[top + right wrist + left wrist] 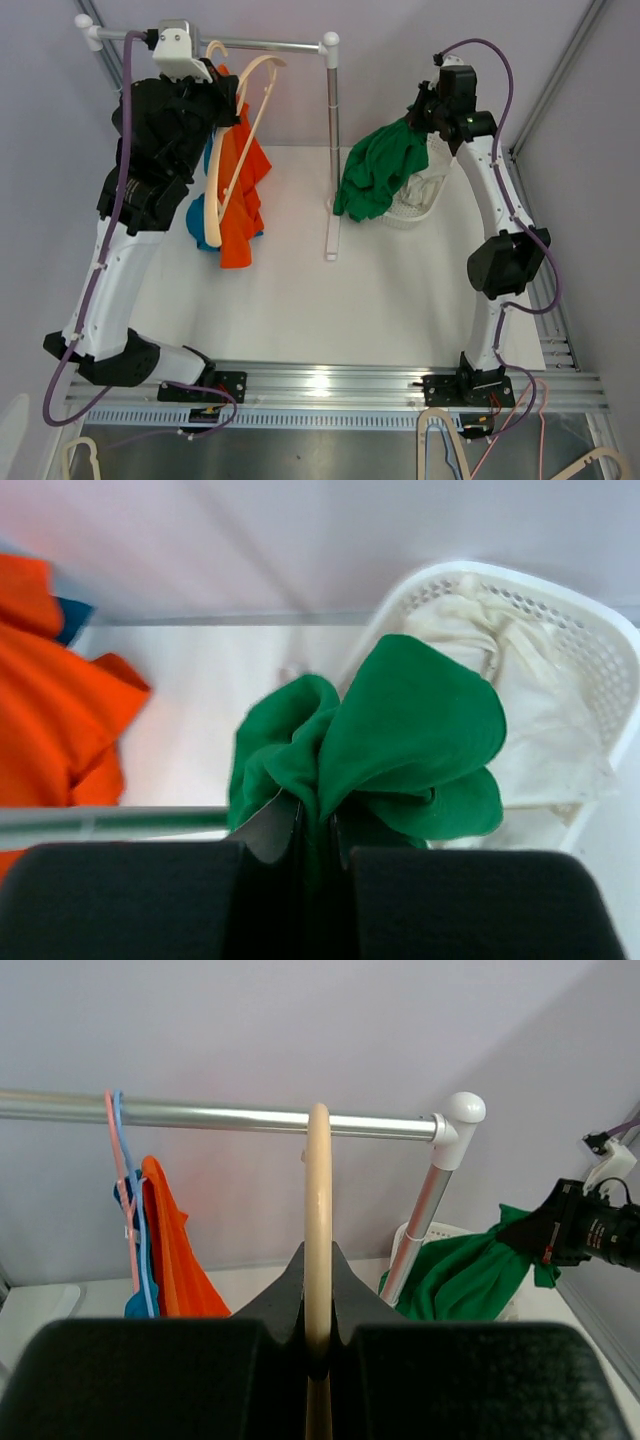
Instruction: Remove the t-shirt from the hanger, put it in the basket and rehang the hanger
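My left gripper will carry the hanger outward, right in the top view, to the metal bar's empty end by the post (390, 1128) and release it.
A bare cream wooden hanger (255, 95) is held up near the metal rail (270, 44); it also shows in the left wrist view (318, 1210). My left gripper (318, 1305) is shut on it; in the top view the gripper (222, 95) sits by the rail. My right gripper (315, 830) is shut on a bunched green t-shirt (390, 740). In the top view the gripper (418, 115) holds the shirt (375, 170) hanging free of the hanger, beside the white basket (432, 195).
An orange shirt (240, 190) and a blue one (200, 225) hang on pink and blue hangers (125, 1180) at the rail's left. The rail's upright post (331, 150) stands mid-table. The white basket (590, 650) holds a cream cloth (510, 690). Spare hangers (440, 440) lie near the front.
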`<state>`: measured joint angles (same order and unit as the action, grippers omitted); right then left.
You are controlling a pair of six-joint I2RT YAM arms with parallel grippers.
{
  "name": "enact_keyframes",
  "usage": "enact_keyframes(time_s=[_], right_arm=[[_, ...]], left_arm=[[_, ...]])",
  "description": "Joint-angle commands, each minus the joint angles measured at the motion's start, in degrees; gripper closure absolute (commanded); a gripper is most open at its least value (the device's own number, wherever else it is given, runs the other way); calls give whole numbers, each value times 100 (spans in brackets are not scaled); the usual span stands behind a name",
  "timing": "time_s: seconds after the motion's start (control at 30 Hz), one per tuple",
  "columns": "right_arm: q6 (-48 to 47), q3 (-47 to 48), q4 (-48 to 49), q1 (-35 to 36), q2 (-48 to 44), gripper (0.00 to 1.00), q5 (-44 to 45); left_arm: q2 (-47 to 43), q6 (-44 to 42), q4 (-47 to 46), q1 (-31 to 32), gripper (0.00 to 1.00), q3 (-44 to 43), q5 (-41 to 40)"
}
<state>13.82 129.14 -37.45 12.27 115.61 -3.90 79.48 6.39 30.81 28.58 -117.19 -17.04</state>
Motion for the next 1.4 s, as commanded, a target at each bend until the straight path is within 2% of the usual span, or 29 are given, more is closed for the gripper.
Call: enact_keyframes(time_s=[0.0,0.07,0.1,0.13,0.17,0.2,0.23,0.27,0.3,0.33,0.37,0.4,0.43,0.53,0.67,0.9,1.37], right_arm=[[156,-109,715,-137,-75,100,354],[77,162,320,-172,451,100,381],[24,764,-370,-181,741,95,146],[-107,1188,-777,-173,1370,72,-56],[-99,1601,-1207,-173,1655,56,-110],[-73,2188,-1830,-138,1832,49,272],[-64,2142,-1871,-129,1868,41,380],[-64,1863,-1741,-120,1486,37,381],[-38,1382,-1069,-129,1116,33,381],[-29,124,-601,-137,678,14,373],[-3,-428,-188,-164,-162,1,320],[50,-843,260,-181,-492,1,285],[68,-1212,299,-216,-722,0,267],[-37,-1181,-112,-225,-1128,0,267],[-152,-1723,-87,-208,-1558,1,40],[6,-2875,606,-199,-2359,1,-215],[-29,-3211,757,-146,-2772,1,-383]], left_arm=[[40,-218,-866,-150,99,65,446],[224,-165,-779,-195,99,-93,613],[330,-156,-613,-221,99,-468,675],[583,-156,-524,-247,99,-585,754],[708,-156,-454,-265,99,-812,868],[822,-173,-340,-291,99,-997,964],[1041,-173,-304,-300,99,-1121,957],[1121,-182,-286,-291,99,-1140,965],[1174,-217,-321,-300,99,-1122,965],[1210,-235,-451,-300,99,-1105,957],[1314,-244,-488,-300,99,-1096,939],[1385,-244,-505,-309,99,-1148,930],[1481,-244,-392,-309,99,-1401,948],[2008,-209,20,-309,99,-1972,913],[2132,-261,-188,-309,99,-1913,825],[2563,-200,-364,-309,99,-2107,816],[3011,-7,-804,-309,99,-2370,834]])
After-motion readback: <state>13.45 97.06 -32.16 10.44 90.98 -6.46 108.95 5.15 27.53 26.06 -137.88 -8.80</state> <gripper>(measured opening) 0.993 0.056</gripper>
